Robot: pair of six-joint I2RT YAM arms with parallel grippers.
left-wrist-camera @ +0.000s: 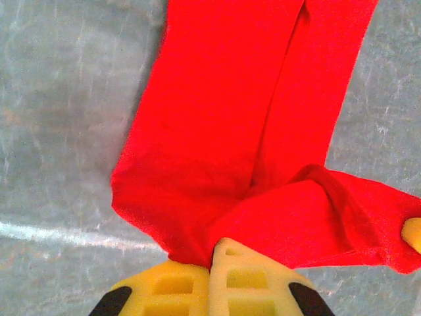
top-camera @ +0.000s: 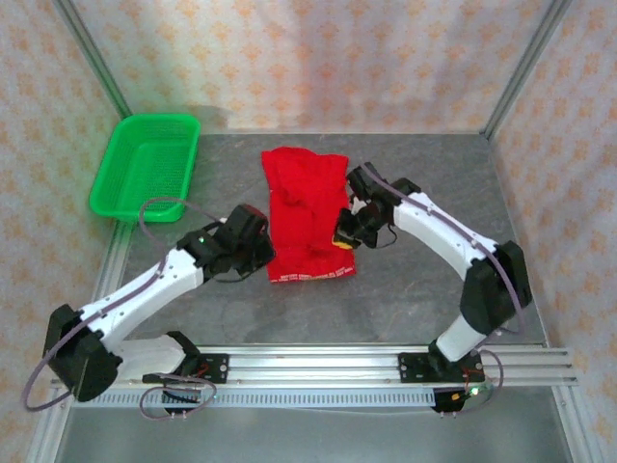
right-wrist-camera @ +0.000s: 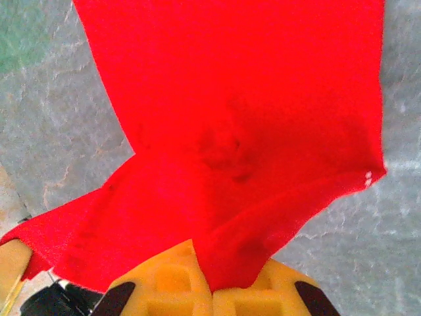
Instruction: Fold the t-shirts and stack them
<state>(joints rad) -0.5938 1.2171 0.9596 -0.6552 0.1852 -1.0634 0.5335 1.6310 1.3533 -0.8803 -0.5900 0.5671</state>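
Note:
Next, the right gripper carries the pinched corner outward over the far part of the red t-shirt and releases it, because the cloth still lies long beyond it.
The red t-shirt lies folded lengthwise in the middle of the grey table, plain red side up. At its near left edge my left gripper is shut, pinching the red cloth between yellow fingers. On the near right edge my right gripper is also shut on the t-shirt, a fold of cloth caught between its yellow fingers. The cloth lifts slightly at both pinched spots. The opposite gripper's yellow tip peeks out at the far right of the left wrist view.
A green mesh basket stands at the back left of the table, apart from the shirt. Patterned walls close the back and sides. The metal rail with both arm bases runs along the near edge.

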